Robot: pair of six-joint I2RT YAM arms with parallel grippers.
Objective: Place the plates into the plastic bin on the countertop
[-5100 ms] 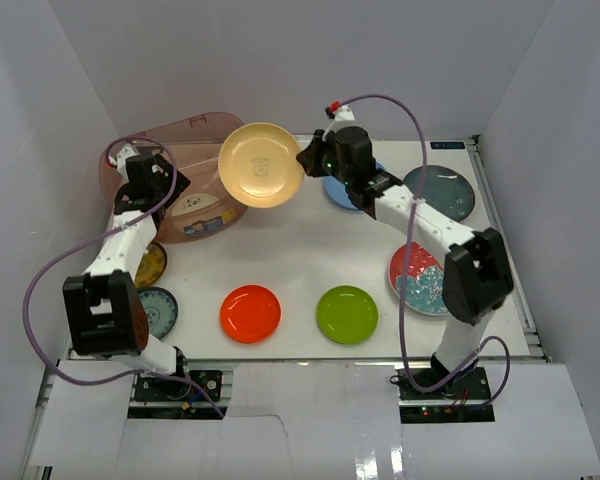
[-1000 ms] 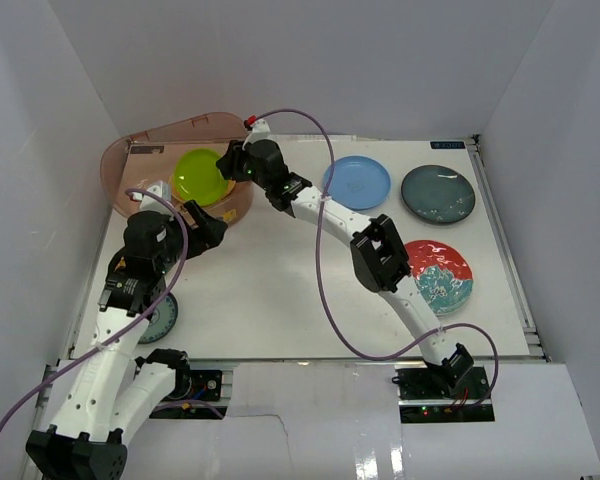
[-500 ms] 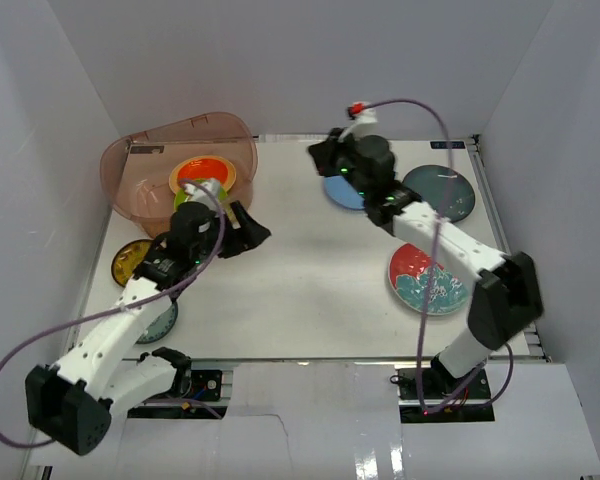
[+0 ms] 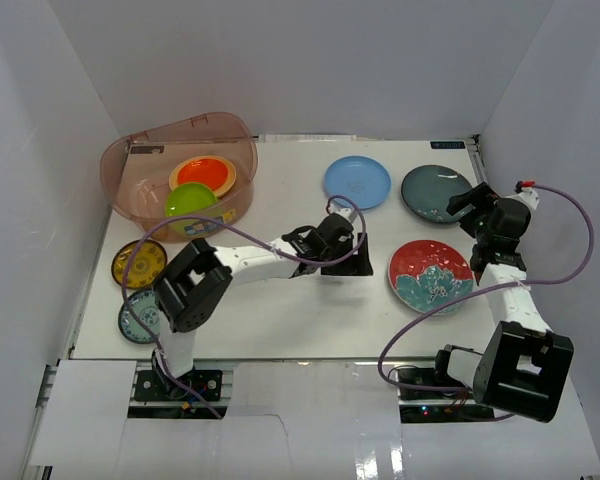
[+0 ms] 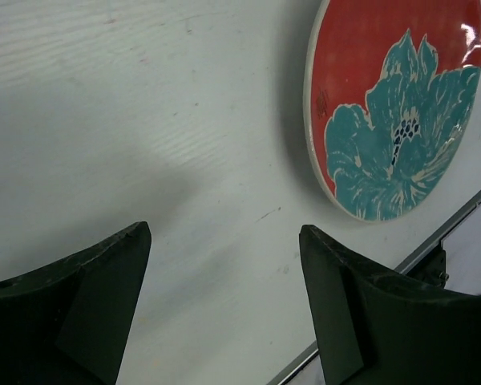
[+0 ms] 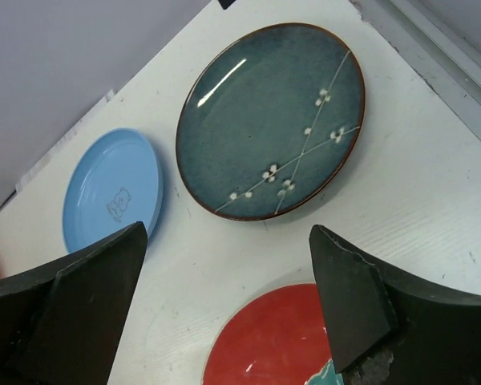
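My right gripper goes down open onto the near rim of the dark teal plate below it next, since bare countertop there leaves room for a finger.
The pinkish plastic bin [image 4: 140, 170] stands at the back left of the white countertop [image 4: 280, 310] and holds an orange-red plate [image 4: 202, 171] on a tan one, plus a green plate [image 4: 189, 199]. My left gripper [image 4: 356, 263] [image 5: 222, 233] hangs open over bare countertop just left of the red-and-teal floral plate [image 4: 432, 275] [image 5: 393, 104]. At the right side, my right gripper [image 4: 463, 205] [image 6: 228, 233] is open and empty above the gap between the dark teal plate [image 4: 437, 193] [image 6: 268, 120] and the floral plate [image 6: 272, 337]. The blue plate [image 4: 357, 182] [image 6: 112, 188] lies behind.
A yellow patterned plate [image 4: 139, 262] and a grey patterned plate [image 4: 137, 316], partly behind the left arm, lie at the left edge. White walls close in three sides. A metal rail [image 5: 457, 228] runs just past the floral plate.
My left arm has swung from beside the bin out to the middle of the countertop. The right arm has pulled back from the blue plate to the right side.
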